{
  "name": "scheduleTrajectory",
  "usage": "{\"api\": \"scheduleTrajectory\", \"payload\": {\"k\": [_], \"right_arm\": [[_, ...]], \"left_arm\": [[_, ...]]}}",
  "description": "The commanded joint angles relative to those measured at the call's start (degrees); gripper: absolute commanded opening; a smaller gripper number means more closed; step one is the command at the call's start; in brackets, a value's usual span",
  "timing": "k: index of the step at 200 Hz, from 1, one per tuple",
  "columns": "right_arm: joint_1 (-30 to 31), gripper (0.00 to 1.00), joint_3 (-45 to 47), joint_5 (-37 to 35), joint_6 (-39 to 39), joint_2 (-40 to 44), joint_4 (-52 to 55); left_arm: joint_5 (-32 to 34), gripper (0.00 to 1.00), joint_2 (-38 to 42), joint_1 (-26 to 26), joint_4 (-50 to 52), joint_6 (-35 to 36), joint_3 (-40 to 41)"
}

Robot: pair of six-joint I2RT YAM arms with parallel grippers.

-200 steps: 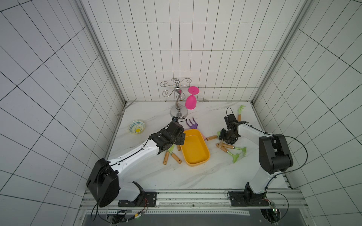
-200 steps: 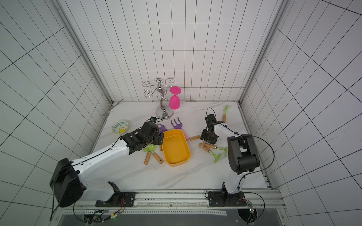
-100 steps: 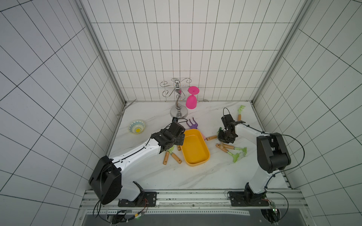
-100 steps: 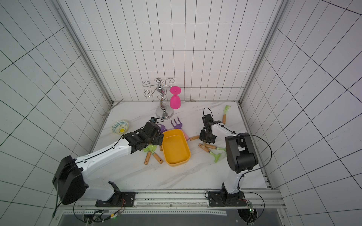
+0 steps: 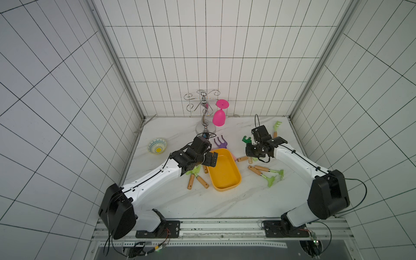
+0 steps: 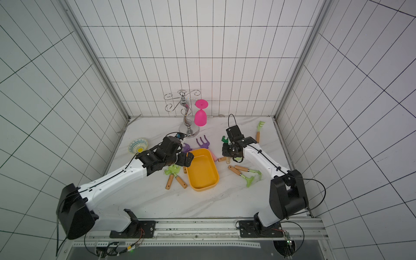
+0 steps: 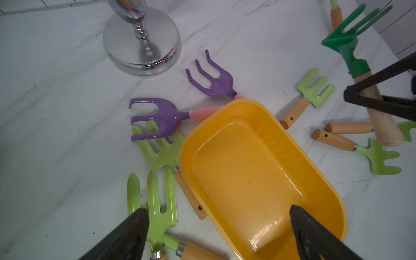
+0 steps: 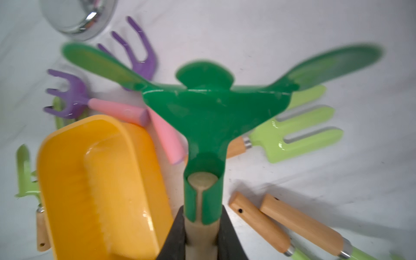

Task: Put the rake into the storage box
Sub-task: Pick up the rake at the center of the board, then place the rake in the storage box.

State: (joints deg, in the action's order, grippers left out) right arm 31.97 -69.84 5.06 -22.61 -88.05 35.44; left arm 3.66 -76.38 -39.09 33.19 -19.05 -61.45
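The right gripper needs to carry the rake sideways over the storage box [image 5: 222, 173] next, then lower it onto the bottom of the storage box and release the rake's handle, because that bottom is empty.
The rake [image 8: 209, 108] has a dark green head and a pale wooden handle. My right gripper [image 8: 201, 225] is shut on that handle and holds it off the table, head pointing up and away. Both top views show the green head [image 5: 246, 139] [image 6: 224, 139] just right of the storage box [image 5: 222, 173] [image 6: 202, 173], a shallow yellow-orange tub with nothing in it. My left gripper [image 7: 218, 211] stands open over the tub's left end [image 7: 258, 168], one finger over a light green rake, the other over the tub floor.
Two purple rakes [image 7: 213, 83] [image 7: 157, 119] lie behind the tub. Light green wooden-handled rakes lie to its left [image 5: 195, 177], to its right [image 5: 265, 173] and at the back right [image 5: 275, 128]. A silver stand [image 5: 204, 117] with a pink goblet [image 5: 219, 114] stands at the back. A patterned bowl [image 5: 157, 146] sits far left.
My right gripper has shut on the green rake's handle and raised it, shifting a little left toward the tub. The left arm has hardly moved.
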Motion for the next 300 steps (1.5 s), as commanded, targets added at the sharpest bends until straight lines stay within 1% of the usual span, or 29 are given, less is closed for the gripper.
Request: {"api": "scheduleTrajectory", "payload": {"k": [1,14,25,44,71,94,129,159,181,194,205,218,227,242,260,266,277,286,300], "right_arm": [[6.77,0.09,-4.30,0.52,3.34,-0.28,2.35],[10.95,0.09,-5.08,0.26,4.51,-1.49,2.20],[14.35,0.09,-5.32,-0.43,5.71,-2.95,1.68],[18.69,0.09,-5.73,-2.18,6.98,-6.29,1.73],[21.49,0.09,-4.51,-2.62,6.00,-9.53,0.22],[21.87,0.09,-2.36,-2.51,4.80,-11.23,-1.72],[22.00,0.09,-0.67,-4.63,3.26,-14.88,-3.96],[22.00,0.10,-2.82,-5.11,1.60,-20.07,-5.04],[21.99,0.12,-3.70,-4.64,-0.33,-22.29,-5.28],[22.03,0.16,-3.58,-4.13,-1.16,-22.78,-6.04],[22.25,0.22,-3.13,-4.02,-1.46,-22.78,-7.14],[22.72,0.28,-3.07,-3.78,-0.94,-22.87,-7.94],[23.12,0.34,-3.10,-4.06,-0.60,-23.12,-8.22],[23.69,0.40,-3.52,-3.86,0.57,-23.57,-8.11],[23.93,0.57,-3.99,-4.80,1.39,-23.45,-6.61],[23.93,0.61,-4.19,-5.70,1.73,-22.92,-5.80],[23.85,0.64,-4.49,-7.54,2.42,-21.18,-3.75],[23.76,0.66,-4.51,-8.71,3.32,-18.69,-2.35],[23.56,0.72,-4.67,-9.96,4.83,-14.05,0.23]], "left_arm": [[-7.17,0.99,3.31,5.52,-2.80,-4.65,2.59],[-9.40,0.99,4.49,10.17,-3.40,-7.56,4.38],[-11.22,0.98,5.33,13.50,-3.74,-8.54,5.68],[-11.96,0.98,6.44,16.64,-3.35,-8.42,6.52],[-9.75,0.98,6.73,18.34,-0.75,-7.94,5.90],[-8.51,0.98,6.83,19.13,0.46,-8.35,5.90],[-8.11,0.98,6.25,19.31,1.41,-9.15,6.17],[-8.25,0.98,4.72,19.25,3.30,-9.60,5.45],[-9.00,0.98,3.30,19.24,5.73,-9.57,4.07],[-9.26,0.98,2.94,19.30,5.83,-9.76,4.06],[-9.12,0.98,2.81,19.23,5.84,-9.77,4.23],[-9.25,0.98,2.99,19.27,5.75,-9.53,4.23],[-9.44,0.97,2.99,19.31,5.50,-9.33,4.32],[-9.62,0.97,2.74,19.30,5.09,-9.10,4.32],[-9.95,0.97,1.95,19.23,4.96,-8.84,3.98],[-10.09,0.97,1.65,19.31,5.01,-8.82,3.69],[-10.17,0.98,1.08,19.07,5.18,-8.40,3.13],[-9.86,0.98,0.82,18.74,5.30,-7.85,2.43],[-8.92,0.98,0.47,17.61,5.31,-6.40,1.23]]}}
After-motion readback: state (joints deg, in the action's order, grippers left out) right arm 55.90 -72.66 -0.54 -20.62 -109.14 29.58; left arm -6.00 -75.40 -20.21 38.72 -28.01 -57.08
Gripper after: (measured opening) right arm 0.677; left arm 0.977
